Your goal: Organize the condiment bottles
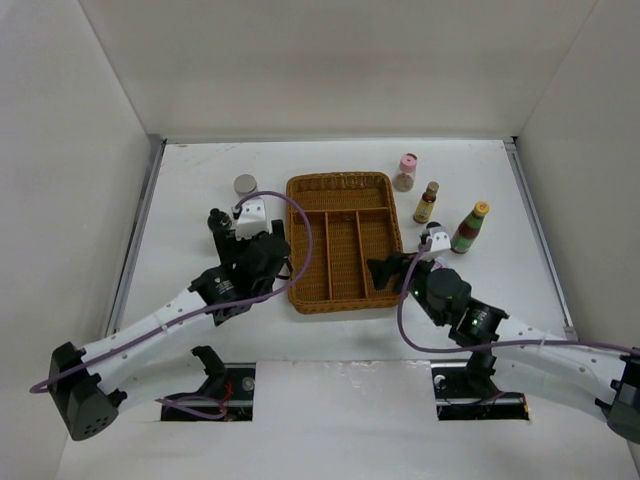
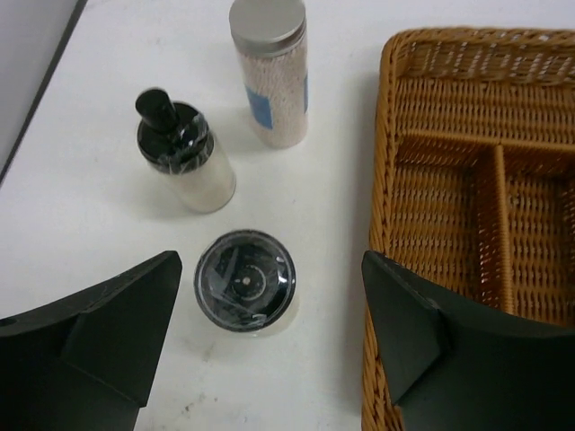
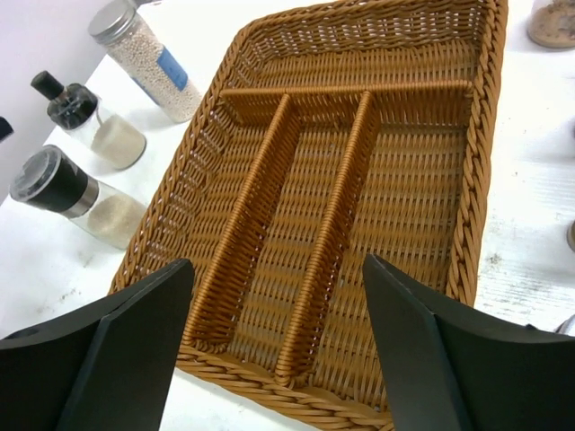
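I need to move my left gripper away from the tray next and bring it down to the black round cap of the jar (image 2: 245, 280).
Left of the brown wicker tray (image 2: 476, 180) stand three condiment bottles: a grey-capped jar (image 2: 269, 72), a black-nozzle bottle (image 2: 180, 148) and a black round-capped jar (image 2: 245, 281). My left gripper (image 2: 269, 332) is open just above and short of the round-capped jar, its right finger over the tray's rim. My right gripper (image 3: 278, 341) hangs open over the near end of the tray (image 3: 359, 180), whose compartments hold nothing. Right of the tray (image 1: 340, 240) stand a pink-capped bottle (image 1: 406, 172), a small brown bottle (image 1: 427, 202) and a yellow-capped green bottle (image 1: 469, 227).
White walls close in the table on three sides. The left arm (image 1: 160, 320) and the right arm (image 1: 520, 335) reach in from the near edge. A purple cable (image 1: 300, 225) loops over the tray's left rim.
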Controlling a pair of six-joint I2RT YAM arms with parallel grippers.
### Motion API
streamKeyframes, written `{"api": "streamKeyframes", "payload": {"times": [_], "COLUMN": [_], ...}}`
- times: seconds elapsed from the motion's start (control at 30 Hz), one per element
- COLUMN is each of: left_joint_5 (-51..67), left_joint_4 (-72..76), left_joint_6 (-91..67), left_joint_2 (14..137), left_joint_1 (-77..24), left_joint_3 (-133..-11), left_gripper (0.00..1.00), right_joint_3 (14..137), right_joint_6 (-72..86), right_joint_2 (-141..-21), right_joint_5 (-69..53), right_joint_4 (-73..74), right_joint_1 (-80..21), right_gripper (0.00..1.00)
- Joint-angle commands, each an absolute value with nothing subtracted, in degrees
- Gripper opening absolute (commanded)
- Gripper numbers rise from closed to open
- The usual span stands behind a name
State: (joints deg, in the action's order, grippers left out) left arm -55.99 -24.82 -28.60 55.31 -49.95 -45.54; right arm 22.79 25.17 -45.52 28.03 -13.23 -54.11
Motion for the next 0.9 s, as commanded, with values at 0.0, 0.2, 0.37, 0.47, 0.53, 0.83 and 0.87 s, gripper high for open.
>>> {"api": "streamKeyframes", "payload": {"times": [0.0,0.2,0.37,0.47,0.53,0.83,0.87], "left_joint_5": [-56.0,-46.5,-44.8,-42.2,-41.1,-46.4,-47.8], "left_joint_4": [-26.9,-24.4,-21.7,-18.2,-16.8,-18.9,-18.3], "left_joint_6": [-34.5,-37.1,-37.2,-36.1,-35.5,-33.5,-32.0], "left_joint_2": [54.0,55.7,57.0,58.3,59.6,56.1,55.6], "left_joint_1": [-48.1,-40.9,-38.4,-37.4,-36.8,-39.7,-40.7], "left_joint_3": [-43.7,-39.4,-37.1,-36.8,-36.9,-45.2,-47.7], "left_gripper": [0.83,0.85,0.84,0.83,0.77,0.36,0.36], "right_joint_3": [24.0,23.6,23.7,23.8,23.8,23.0,22.9], "right_joint_6": [25.3,25.4,25.4,25.4,25.4,25.4,25.4], "right_joint_2": [-46.4,-47.8,-49.3,-49.8,-50.1,-49.0,-49.0], "right_joint_5": [27.5,27.5,27.4,27.4,27.2,27.2,27.1], "right_joint_4": [-17.2,-19.1,-19.3,-19.9,-20.4,-20.9,-21.1], "right_joint_1": [-54.6,-54.6,-54.6,-54.6,-54.6,-54.6,-54.6], "right_gripper": [0.84,0.87,0.88,0.88,0.88,0.88,0.88]}}
